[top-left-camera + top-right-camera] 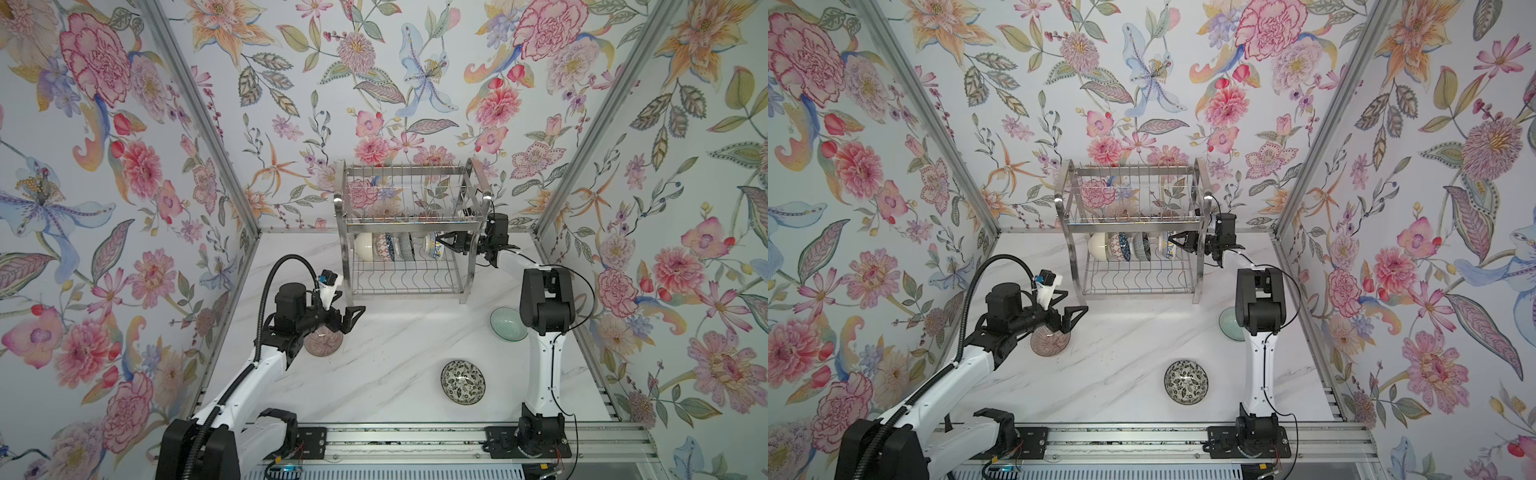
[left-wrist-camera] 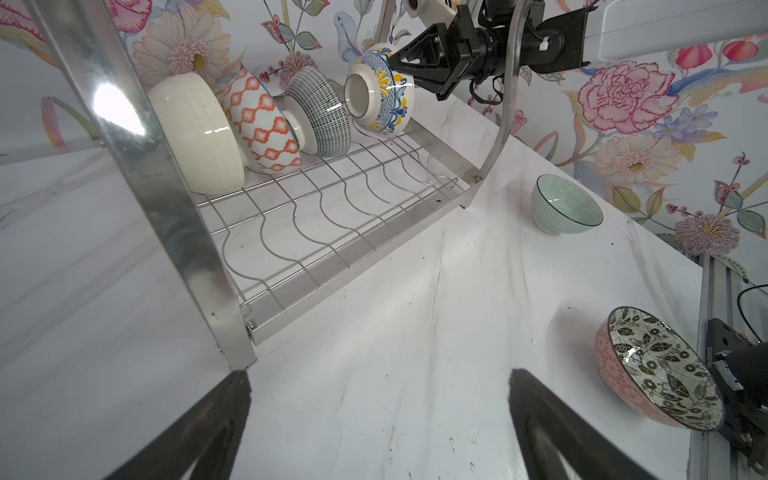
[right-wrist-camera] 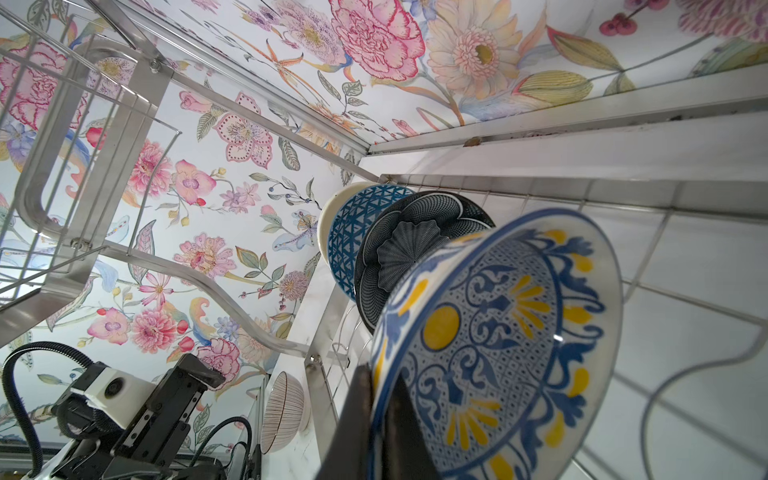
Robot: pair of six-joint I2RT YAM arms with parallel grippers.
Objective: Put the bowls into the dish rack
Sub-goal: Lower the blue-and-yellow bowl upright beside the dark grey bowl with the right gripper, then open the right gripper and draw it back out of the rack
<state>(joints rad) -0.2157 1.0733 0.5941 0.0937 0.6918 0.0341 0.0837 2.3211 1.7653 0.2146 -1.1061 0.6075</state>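
The bowl comes down onto the empty wires (image 1: 437, 260) (image 3: 641, 272) beside the dark grey bowl next, and my right gripper releases its rim, since that shelf spot is free.
The steel dish rack (image 1: 409, 226) stands at the back of the table. On its lower shelf, on edge, are a cream bowl (image 2: 199, 129), a lattice bowl (image 2: 262, 124) and a dark grey bowl (image 2: 320, 112). My right gripper (image 1: 439, 244) reaches in from the rack's right side, shut on the rim of the blue-white yellow-centred bowl (image 3: 498, 332) beside the dark grey one. My left gripper (image 1: 354, 320) hovers open and empty over the mauve ribbed bowl (image 1: 324, 343). The pale green bowl (image 1: 508, 324) and the black-white leafy bowl (image 1: 462, 381) sit on the table.
Floral walls enclose the white marble table (image 1: 395, 353) on three sides. The right arm's black elbow (image 1: 546, 303) overhangs the pale green bowl. A metal rail (image 1: 415, 440) with both arm bases runs along the front edge. The rack's upper tier (image 1: 407, 183) holds nothing.
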